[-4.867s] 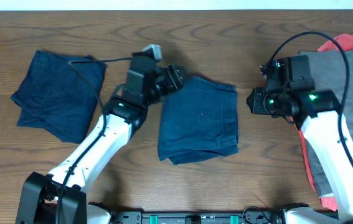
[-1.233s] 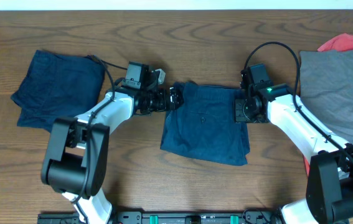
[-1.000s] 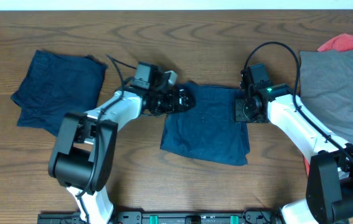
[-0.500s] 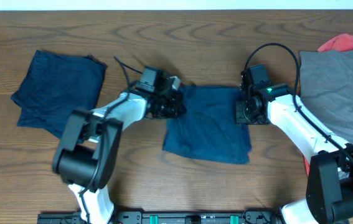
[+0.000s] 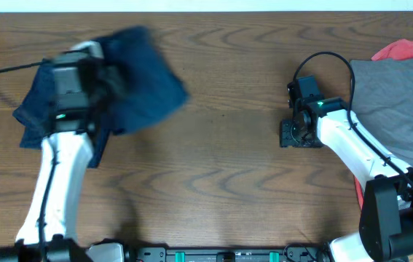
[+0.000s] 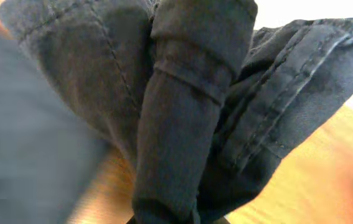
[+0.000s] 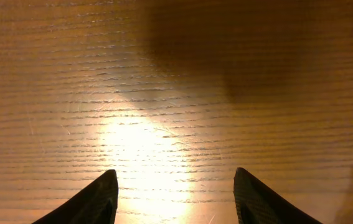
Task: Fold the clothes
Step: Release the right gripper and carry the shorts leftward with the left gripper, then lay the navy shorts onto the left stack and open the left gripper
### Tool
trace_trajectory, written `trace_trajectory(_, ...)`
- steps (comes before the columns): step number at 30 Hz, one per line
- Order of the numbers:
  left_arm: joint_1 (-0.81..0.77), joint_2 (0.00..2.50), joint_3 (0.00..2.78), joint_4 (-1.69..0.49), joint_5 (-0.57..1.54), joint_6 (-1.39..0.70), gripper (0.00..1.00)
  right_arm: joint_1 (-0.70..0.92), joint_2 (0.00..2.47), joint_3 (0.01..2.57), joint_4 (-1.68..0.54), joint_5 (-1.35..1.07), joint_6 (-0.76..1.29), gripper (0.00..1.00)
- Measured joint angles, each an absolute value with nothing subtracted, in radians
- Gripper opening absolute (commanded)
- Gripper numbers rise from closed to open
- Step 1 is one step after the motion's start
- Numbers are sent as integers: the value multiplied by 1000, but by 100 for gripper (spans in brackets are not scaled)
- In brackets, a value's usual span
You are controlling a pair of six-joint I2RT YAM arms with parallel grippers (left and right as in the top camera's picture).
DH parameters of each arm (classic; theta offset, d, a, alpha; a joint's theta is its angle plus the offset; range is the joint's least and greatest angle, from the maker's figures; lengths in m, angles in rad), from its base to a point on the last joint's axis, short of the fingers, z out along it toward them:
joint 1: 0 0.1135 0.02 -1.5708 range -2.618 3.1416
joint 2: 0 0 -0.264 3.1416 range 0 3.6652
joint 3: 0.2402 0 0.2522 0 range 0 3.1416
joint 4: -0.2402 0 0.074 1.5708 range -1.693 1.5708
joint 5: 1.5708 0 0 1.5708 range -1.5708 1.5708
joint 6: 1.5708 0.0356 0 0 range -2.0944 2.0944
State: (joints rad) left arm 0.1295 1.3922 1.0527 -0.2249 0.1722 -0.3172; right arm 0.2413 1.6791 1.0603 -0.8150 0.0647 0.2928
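Next, the left gripper moves down and toward the left in the overhead view onto the folded navy garment and releases the shorts, since they hang past its edge.
My left gripper is shut on folded navy blue shorts and holds them in the air at the table's far left, over another folded navy garment lying there. In the left wrist view the held shorts fill the frame and hide the fingers. My right gripper is open and empty, low over bare wood right of centre; its two dark fingertips show with only wood between them. A grey garment and a red garment lie at the right.
The wooden table stretches between the arms. The grey and red garments cover the right edge beside my right arm. The table's far edge runs along the top of the overhead view.
My left gripper lifted the folded navy shorts off the table's centre and swung them far left over the other navy garment. My right gripper opened wider and came down, and stays right of centre.
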Motion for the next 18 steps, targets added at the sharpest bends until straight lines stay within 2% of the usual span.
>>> trace_trajectory(8, 384, 1468, 1053, -196, 40, -318, 8, 241, 1679, 1060, -826, 64, 293, 58)
trace_trajectory(10, 429, 1504, 1053, -197, 32, -320, 17, 241, 1679, 1060, -830, 64, 293, 58)
trace_trajectory(11, 448, 1520, 1053, -197, 29, -323, 17, 241, 1679, 1060, -832, 64, 293, 58)
trace_trajectory(13, 481, 1546, 1053, -198, 21, -340, 27, 241, 1679, 1060, -836, 64, 293, 58)
trace_trajectory(14, 498, 1556, 1053, -200, 18, -350, 35, 241, 1679, 1060, -836, 64, 293, 58)
trace_trajectory(15, 509, 1561, 1053, -202, 16, -355, 45, 241, 1679, 1060, -837, 64, 293, 58)
trace_trajectory(18, 537, 1563, 1053, -202, 8, -376, 90, 241, 1679, 1060, -838, 64, 293, 59)
